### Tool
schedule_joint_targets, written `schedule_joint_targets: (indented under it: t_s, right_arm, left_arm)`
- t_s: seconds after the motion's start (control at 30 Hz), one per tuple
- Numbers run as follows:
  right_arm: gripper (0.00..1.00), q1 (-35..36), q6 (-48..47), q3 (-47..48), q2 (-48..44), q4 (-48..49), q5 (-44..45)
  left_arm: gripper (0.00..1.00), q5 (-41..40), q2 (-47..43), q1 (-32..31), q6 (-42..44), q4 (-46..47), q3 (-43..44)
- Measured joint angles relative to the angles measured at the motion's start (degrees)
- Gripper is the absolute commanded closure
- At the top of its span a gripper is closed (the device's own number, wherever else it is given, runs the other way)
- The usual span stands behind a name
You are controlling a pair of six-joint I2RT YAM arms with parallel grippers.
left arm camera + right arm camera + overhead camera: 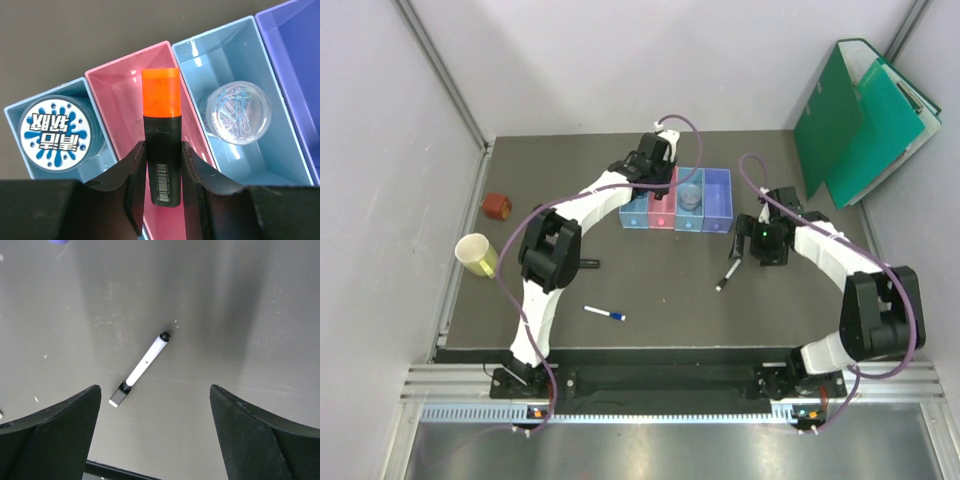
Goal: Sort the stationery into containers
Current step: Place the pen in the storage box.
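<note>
My left gripper lowers the orange-and-black highlighter (161, 125) toward the pink bin's bottom next and releases it there, since that open bin lies directly below.
My left gripper (163, 150) is shut on an orange-and-black highlighter (161, 125), held lengthwise over the pink bin (117, 90). The four containers (718, 190) stand joined in a row at the table's back. A round tub with a blue-and-white lid fills the left light blue bin. The other light blue bin (210, 55) holds a clear round tub of paper clips (239, 112). My right gripper (155, 390) hangs open above a black-and-white marker (142, 367) lying on the table. A white pen with a blue cap (605, 314) lies near the front.
A pale yellow cup (476, 254) lies at the left edge, with a small reddish-brown object (497, 205) behind it. Green folders (860, 120) lean at the back right. The purple-blue bin (295, 60) is at the row's right end.
</note>
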Motion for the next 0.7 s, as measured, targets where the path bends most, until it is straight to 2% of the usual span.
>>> schedule_joint_targets:
  t_s: [0.27,0.47,0.7]
  right_arm:
    - [0.17,2.78,3.1,1.25,3.19,0.17,2.43]
    - [0.24,5.7,4.07,3.26,5.53,0.22,3.78]
    - [0.29,7.69,4.63,3.3,6.1,-0.11,5.68]
  left_arm:
    - [0.99,-2.29,2.34,-0.87,-0.94,-0.02,0.5]
    - [0.83,-3.02,2.84,-1.05,-1.68,-0.02,0.39]
    - [0.69,-2.97,3.58,-1.11,-1.88,-0.07,0.33]
